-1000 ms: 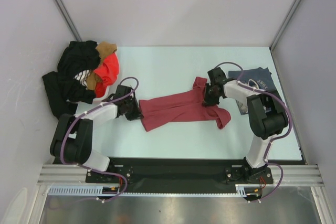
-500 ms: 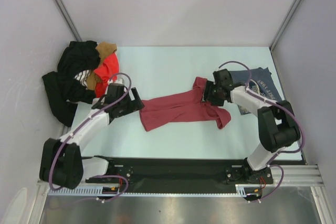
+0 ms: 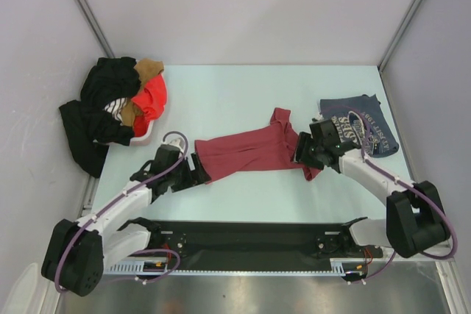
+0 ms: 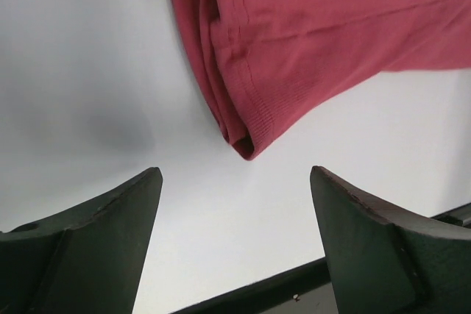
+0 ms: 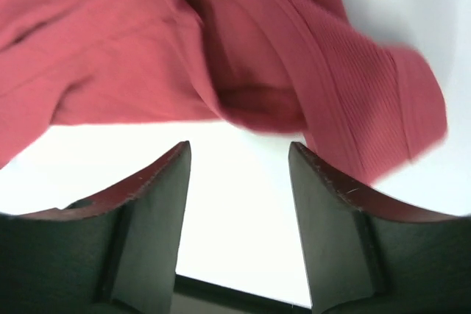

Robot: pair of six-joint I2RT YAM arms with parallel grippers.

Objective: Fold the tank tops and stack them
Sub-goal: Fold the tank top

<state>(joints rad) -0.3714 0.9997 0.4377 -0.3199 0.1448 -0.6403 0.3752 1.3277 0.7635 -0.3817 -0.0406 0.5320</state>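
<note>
The left gripper moves down and outward next onto the maroon tank top's near hem corner, since that corner lies just ahead between its parted fingers.
The maroon tank top lies stretched in a long band across the middle of the table, its straps bunched at the right end. Its left hem corner shows just beyond my open left gripper, which holds nothing. My right gripper stands open at the strap end, close to the bunched cloth with nothing between its fingers. The blue-grey tank top with pale lettering lies folded at the back right, beside the right arm.
A heap of black clothes with an orange-red garment and a tan piece sits at the back left, spilling over the table's left edge. The black base rail runs along the near edge.
Both grippers let go of the maroon tank top and opened. Both arms drew back toward the near edge, leaving the garment flat on the table.
</note>
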